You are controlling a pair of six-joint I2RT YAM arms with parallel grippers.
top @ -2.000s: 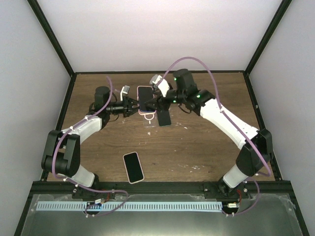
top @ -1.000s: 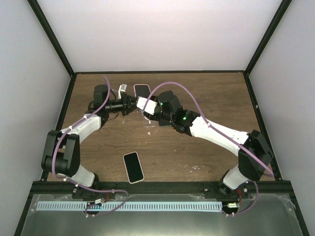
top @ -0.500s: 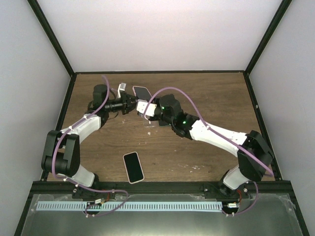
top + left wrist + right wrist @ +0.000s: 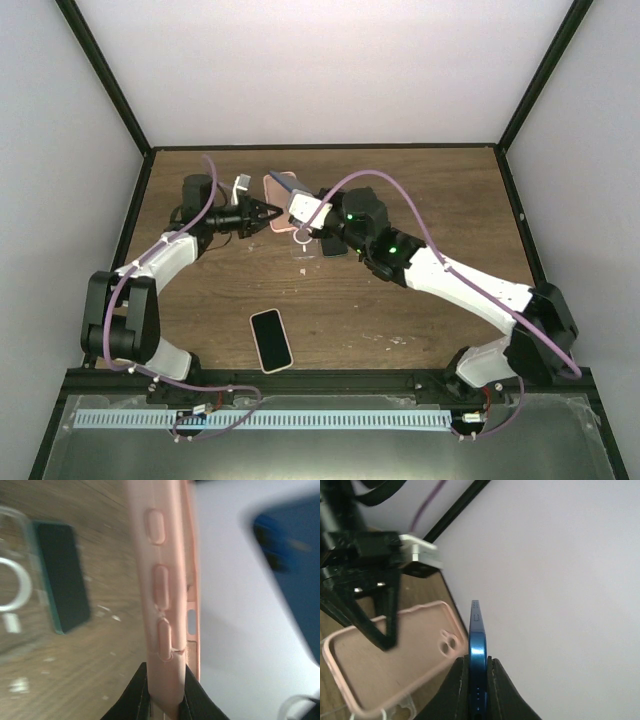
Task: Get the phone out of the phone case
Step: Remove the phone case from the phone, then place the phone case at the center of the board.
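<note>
The blue phone is out of the pink phone case [image 4: 282, 192], so I will next move my left gripper down to release the case on the bare tabletop [image 4: 273, 246] beside the clear case.
My left gripper [image 4: 166, 667] is shut on one long side of the empty pink phone case [image 4: 162, 580], seen edge-on with its buttons showing. The blue phone [image 4: 476, 630] is bare and held edge-on in my shut right gripper [image 4: 476, 659], just right of the case [image 4: 395, 660], whose hollow inside and camera hole face the right wrist camera. Phone and case are apart. From above, both grippers meet over the back middle of the table: left gripper [image 4: 270, 213], right gripper [image 4: 290, 213], the case [image 4: 282, 192] between them. There the phone is hard to make out.
On the wooden table [image 4: 420, 190] lie a dark phone [image 4: 335, 243] and a clear case with a ring [image 4: 305, 247], both below the grippers. A third phone in a pale case [image 4: 271, 340] lies near the front edge. White walls stand close behind.
My right gripper has shut on the blue phone and drawn it out of the pink case. The left arm has pulled the case slightly left.
</note>
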